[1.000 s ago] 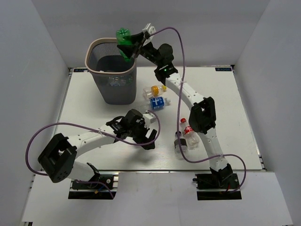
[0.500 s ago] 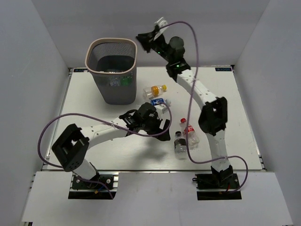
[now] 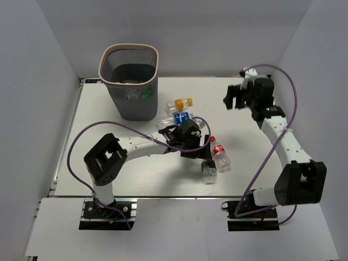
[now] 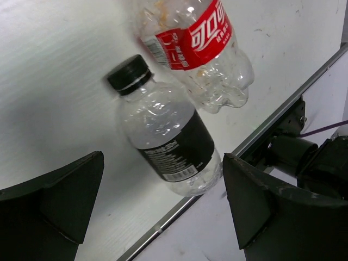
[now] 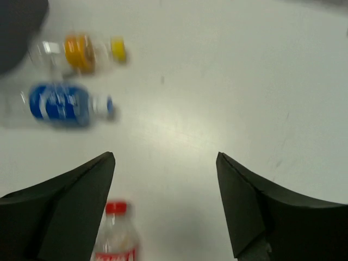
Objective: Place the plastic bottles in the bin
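Note:
My left gripper is above the black-capped bottle, which lies nearer the table's front metal edge. It will move down toward that edge next and close its fingers across the bottle's black label (image 3: 209,165) (image 4: 180,147).
Four plastic bottles lie on the table: an orange-labelled one (image 3: 179,103), a blue-labelled one (image 3: 182,118), a red-labelled one (image 3: 220,154) and a black-capped one (image 3: 208,169). The dark mesh bin (image 3: 130,81) stands at the back left, and a green bottle (image 3: 145,93) shows through its mesh. My left gripper (image 3: 200,148) hovers open just above the black-capped bottle (image 4: 166,138), which lies between its spread fingers beside the red-labelled bottle (image 4: 201,38). My right gripper (image 3: 232,99) hangs open and empty over the back right of the table, looking towards the orange-labelled (image 5: 81,51), blue-labelled (image 5: 62,103) and red-capped (image 5: 114,236) bottles.
White walls close in the table on the left, back and right. The table's front metal edge (image 4: 261,130) runs right beside the black-capped bottle. The left arm stretches across the table's middle, with purple cables looping off both arms.
The right arm let the green bottle fall into the bin, then swung away to the back right with its jaws open. The left arm reached right, over the black-capped bottle.

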Tool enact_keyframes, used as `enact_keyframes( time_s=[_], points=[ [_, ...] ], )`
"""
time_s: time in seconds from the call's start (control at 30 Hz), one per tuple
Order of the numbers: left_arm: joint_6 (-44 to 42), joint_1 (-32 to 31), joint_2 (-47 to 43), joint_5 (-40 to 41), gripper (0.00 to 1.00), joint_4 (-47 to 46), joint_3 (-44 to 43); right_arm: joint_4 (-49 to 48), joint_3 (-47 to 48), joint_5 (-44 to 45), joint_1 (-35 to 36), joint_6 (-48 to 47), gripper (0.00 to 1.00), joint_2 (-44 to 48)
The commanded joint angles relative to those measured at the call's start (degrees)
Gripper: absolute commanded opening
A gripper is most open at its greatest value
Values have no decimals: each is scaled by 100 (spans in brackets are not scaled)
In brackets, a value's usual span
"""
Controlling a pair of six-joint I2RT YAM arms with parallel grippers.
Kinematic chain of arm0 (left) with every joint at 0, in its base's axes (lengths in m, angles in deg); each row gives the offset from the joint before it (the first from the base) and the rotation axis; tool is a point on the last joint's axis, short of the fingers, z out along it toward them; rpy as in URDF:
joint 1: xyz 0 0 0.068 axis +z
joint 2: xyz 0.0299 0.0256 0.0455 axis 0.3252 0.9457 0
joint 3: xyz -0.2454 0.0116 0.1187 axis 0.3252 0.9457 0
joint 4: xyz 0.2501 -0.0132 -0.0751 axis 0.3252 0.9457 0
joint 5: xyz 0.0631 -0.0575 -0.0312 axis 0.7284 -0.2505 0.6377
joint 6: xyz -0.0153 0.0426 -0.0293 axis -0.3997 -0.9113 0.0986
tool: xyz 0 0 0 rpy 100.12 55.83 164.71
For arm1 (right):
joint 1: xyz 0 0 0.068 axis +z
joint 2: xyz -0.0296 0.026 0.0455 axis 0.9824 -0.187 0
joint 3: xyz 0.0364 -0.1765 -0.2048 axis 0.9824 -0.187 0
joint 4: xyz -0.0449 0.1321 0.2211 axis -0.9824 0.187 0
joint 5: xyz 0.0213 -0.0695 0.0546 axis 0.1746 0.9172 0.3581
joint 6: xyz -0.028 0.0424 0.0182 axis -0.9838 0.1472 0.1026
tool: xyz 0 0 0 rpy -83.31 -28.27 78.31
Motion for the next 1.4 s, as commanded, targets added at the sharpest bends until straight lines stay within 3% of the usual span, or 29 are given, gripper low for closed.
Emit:
enact_keyframes(
  time_s=[0.0, 0.2, 0.43, 0.53, 0.57, 0.67, 0.7, 0.8, 0.97, 1.0, 1.23, 1.37],
  points=[
    [368, -267, 81, 55, 100, -48, -224, 795, -726, -341, -221, -235, 82, 586],
    [517, -487, 653, 582, 100, 909, -962, 981, -1518, -420, -485, -183, 82, 1167],
    [447, -716, 1374, 1215, 100, 1858, -1499, 1236, -1527, -613, -652, -113, 80, 1133],
    [447, -777, 1305, 1417, 86, 1912, -1351, 1420, -1431, -955, -836, -165, 74, 1010],
    [386, -777, 1217, 1418, 75, 1834, -1262, 1525, -1396, -1191, -845, -296, 74, 1001],
    [307, -830, 778, 1680, 57, 1981, -1069, 1710, -1299, -1920, -863, -585, 71, 913],
    [228, -830, 646, 1899, 46, 2069, -1016, 1919, -1273, -2062, -846, -666, 71, 860],
    [-140, -665, -57, 2383, 30, 2316, -954, 2359, -1088, -2599, -810, -921, 71, 606],
    [-1151, -102, -981, 3552, 23, 2606, -1357, 3133, -798, -3109, -758, -1281, 90, 44],
    [-1474, 39, -981, 3614, 18, 2659, -1698, 3248, -789, -3171, -731, -1360, 90, 8],
    [-2276, 1365, -369, 3616, 19, 2651, -3746, 3047, -1114, -2478, -249, -1264, 90, 175],
    [-2497, 1894, 597, 3343, 21, 2861, -6074, 2924, -1324, -2231, -142, -1185, 90, 139]
  ],
)
